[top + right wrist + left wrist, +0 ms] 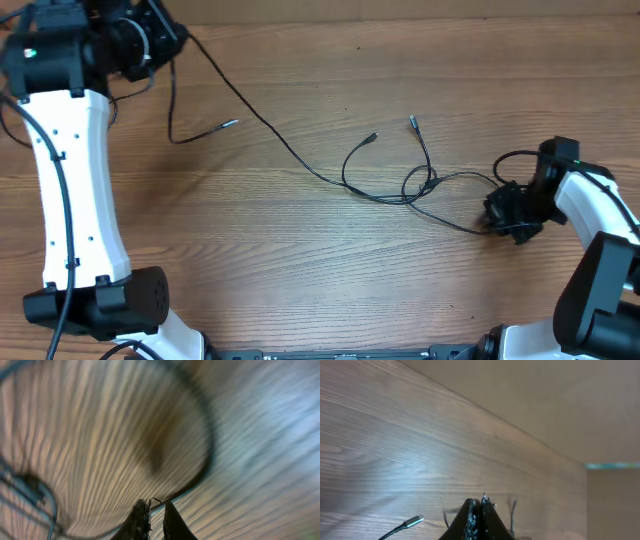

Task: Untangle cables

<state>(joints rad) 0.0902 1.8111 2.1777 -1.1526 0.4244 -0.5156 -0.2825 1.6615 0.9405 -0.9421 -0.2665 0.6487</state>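
My left gripper shifts to the right in the overhead view (pixel 243 48) next and releases the long cable there, since the cable is drawn out from the knot.
Thin black cables lie across the table. They cross in a loose knot (pixel 410 192) at the middle, with two plug ends (pixel 372 137) (pixel 412 122) sticking up from it. One long cable (pixel 262 120) runs from the knot up to my left gripper (pixel 168 40), which is shut on it at the far left corner. A strand hangs from there and ends in a silvery tip (pixel 231 123), which also shows in the left wrist view (pixel 416 520) beside the closed jaws (pixel 481 505). My right gripper (pixel 503 218) is shut above a cable (pixel 200 472) leading right from the knot; its jaws (pixel 157 506) hold nothing.
The wooden table's far edge (pixel 530 440) runs close behind the left gripper. The white left arm (pixel 75 200) stretches along the left side. The right arm's own thicker black cable (pixel 515 160) loops above the right gripper.
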